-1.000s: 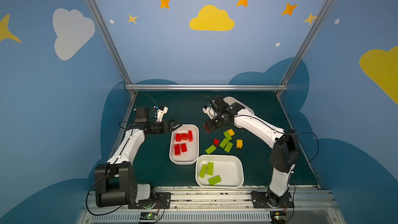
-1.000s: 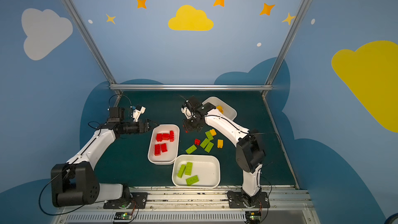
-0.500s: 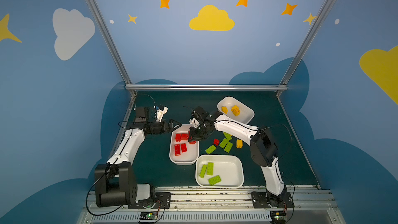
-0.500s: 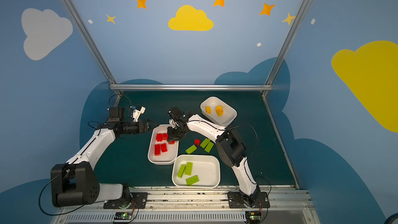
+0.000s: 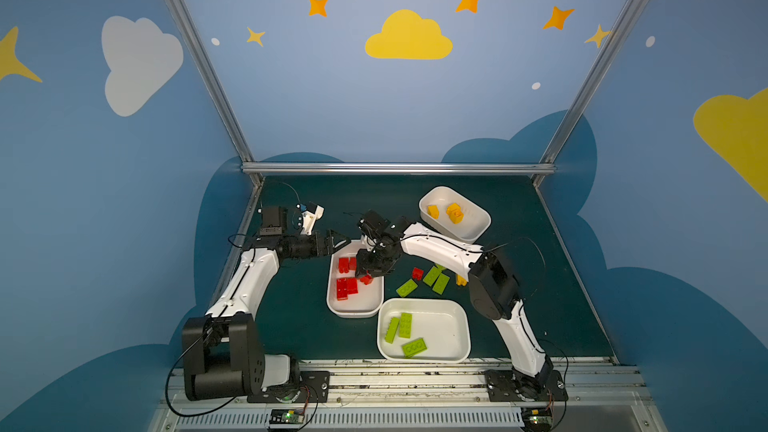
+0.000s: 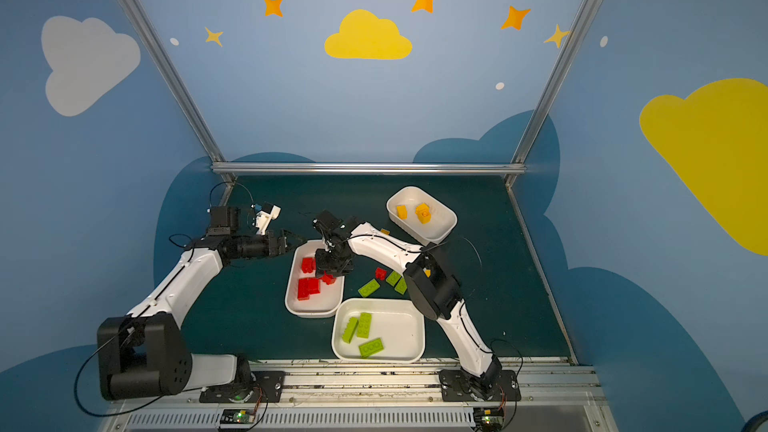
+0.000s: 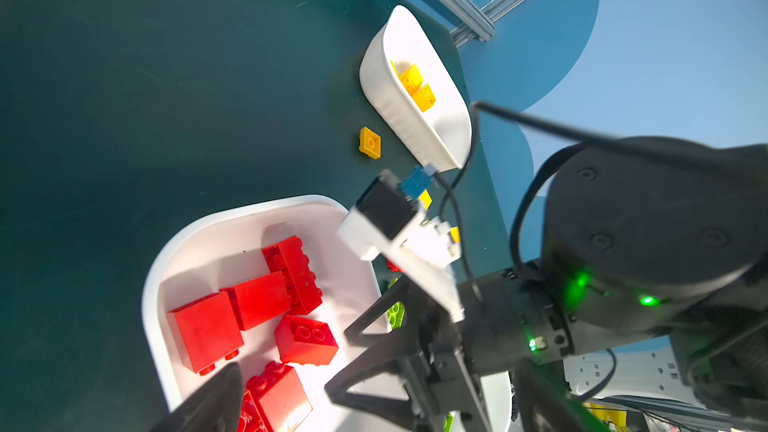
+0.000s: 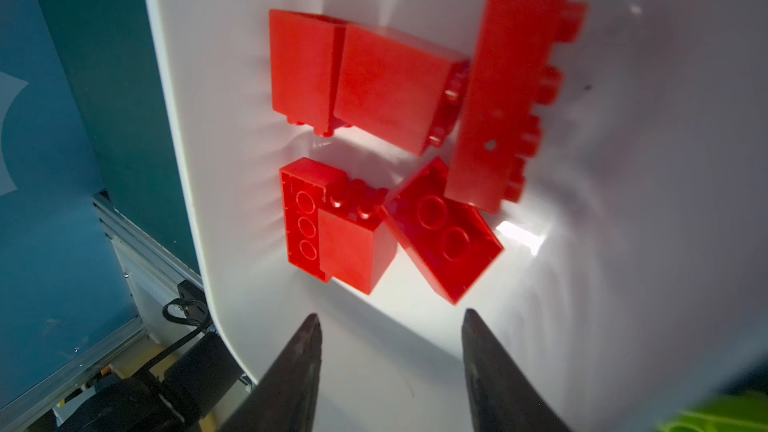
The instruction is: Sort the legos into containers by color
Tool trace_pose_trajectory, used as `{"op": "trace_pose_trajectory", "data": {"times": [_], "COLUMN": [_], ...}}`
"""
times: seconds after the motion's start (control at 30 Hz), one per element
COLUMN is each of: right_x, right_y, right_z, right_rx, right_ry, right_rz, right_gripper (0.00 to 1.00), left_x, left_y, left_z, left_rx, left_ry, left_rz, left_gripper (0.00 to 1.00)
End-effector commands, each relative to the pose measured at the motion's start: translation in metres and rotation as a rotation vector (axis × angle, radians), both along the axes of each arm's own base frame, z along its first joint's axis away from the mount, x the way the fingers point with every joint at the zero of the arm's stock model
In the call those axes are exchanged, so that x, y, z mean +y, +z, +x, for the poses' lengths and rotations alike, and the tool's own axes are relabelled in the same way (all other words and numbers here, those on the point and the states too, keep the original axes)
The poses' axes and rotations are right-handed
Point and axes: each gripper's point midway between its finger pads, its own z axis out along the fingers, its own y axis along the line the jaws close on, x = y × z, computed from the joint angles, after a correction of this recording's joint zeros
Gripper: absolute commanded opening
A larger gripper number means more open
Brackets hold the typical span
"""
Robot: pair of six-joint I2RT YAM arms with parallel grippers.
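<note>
My right gripper is to go up over the tub's rim and down onto the mat's red brick (image 5: 417, 273) next, because that brick is outside the container of red legos.
My right gripper (image 8: 390, 317) hangs open over the white container (image 5: 353, 312) of red legos, nothing between its fingers. Several red bricks (image 8: 374, 85) lie in that tub; one (image 8: 440, 230) rests upside down just ahead of the fingertips. In both top views my left gripper (image 5: 338, 243) stands open beside the tub's far left corner, empty. A second container (image 5: 466, 328) near the front holds three lime green bricks (image 5: 405, 324). The third container (image 5: 478, 228) at the back right holds yellow-orange bricks (image 5: 454, 213). On the mat lie a red brick (image 5: 417, 273), green bricks (image 5: 406, 288) and three yellow ones.
The right forearm (image 5: 440, 249) spans above the loose pile toward the red tub. A flat yellow brick (image 7: 369, 142) lies on the mat between the red and yellow tubs. Aluminium rails (image 5: 395, 168) and blue walls close in the dark green mat.
The right arm swung left from the loose pile to above the red tub carrying a red brick, then opened; the brick now lies in the tub. The left arm stayed still.
</note>
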Motion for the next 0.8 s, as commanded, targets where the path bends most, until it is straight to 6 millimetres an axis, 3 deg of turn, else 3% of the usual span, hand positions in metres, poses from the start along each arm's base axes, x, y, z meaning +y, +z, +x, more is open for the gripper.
{"op": "trace_pose_trajectory", "data": {"times": [0.0,0.13,0.23,0.4,0.6,0.77], "right_x": [-0.039,-0.085,-0.118,-0.151,-0.161,-0.154], "right_y": [0.053,0.064,0.056,0.035,0.008,-0.014], "right_z": [0.013,0.018,0.02,0.026,0.041,0.043], "right_rx": [-0.119,-0.222,-0.293,-0.39,-0.465,-0.446], "right_ry": [-0.042,0.055,0.184,0.418,0.603,0.695], "right_rz": [0.014,-0.043,-0.119,-0.177,-0.22,-0.202], "right_gripper": [0.54,0.53,0.54,0.54,0.53,0.53], "left_x": [0.0,-0.001,-0.001,-0.002,-0.002,-0.002], "left_y": [0.008,0.01,0.011,0.01,0.012,0.014], "left_z": [-0.004,-0.004,-0.005,-0.006,-0.006,-0.008], "left_rx": [-0.025,-0.026,-0.027,-0.02,-0.022,-0.025], "left_ry": [-0.01,-0.012,-0.013,-0.015,-0.016,-0.024], "left_rz": [-0.003,-0.011,-0.012,-0.015,-0.017,-0.011], "left_gripper": [0.99,0.99,0.99,0.99,0.99,0.99]}}
